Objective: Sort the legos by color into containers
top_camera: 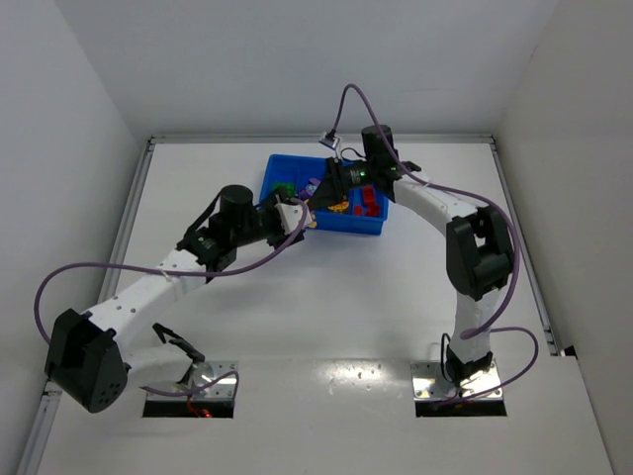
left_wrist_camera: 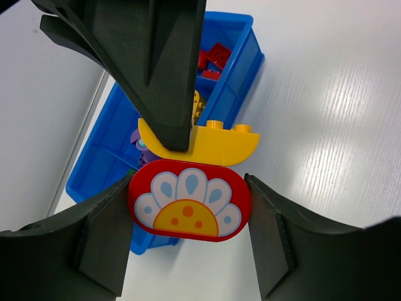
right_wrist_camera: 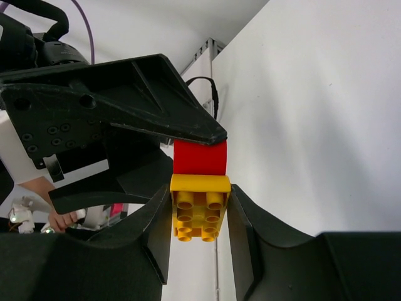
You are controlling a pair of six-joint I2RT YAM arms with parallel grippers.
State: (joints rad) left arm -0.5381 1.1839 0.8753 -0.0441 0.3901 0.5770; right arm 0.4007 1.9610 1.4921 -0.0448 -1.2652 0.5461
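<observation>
The matching yellow lego's section point(top_camera: 339, 207) of the blue tray is below my right gripper and to its right in the top view, so I should move that way and down to release.
A two-colour lego is held between both grippers above the near left part of the blue tray point(top_camera: 280, 162). My left gripper point(left_wrist_camera: 188, 183) is shut on its red half point(left_wrist_camera: 188, 202), which has a flower print. My right gripper point(right_wrist_camera: 199, 191) is shut on its yellow half point(right_wrist_camera: 199, 213). The two halves touch. In the top view the left gripper point(top_camera: 303, 214) and the right gripper point(top_camera: 332, 194) meet over the tray. In the tray's compartments lie red legos point(top_camera: 369, 202), a yellow one point(top_camera: 337, 209), a purple one point(top_camera: 312, 185) and a green one point(top_camera: 285, 188).
The tray point(left_wrist_camera: 94, 164) stands at the far middle of the white table, with red legos point(left_wrist_camera: 215, 56) in its right compartment. White walls enclose the table on the left, right and back. Cables hang from both arms.
</observation>
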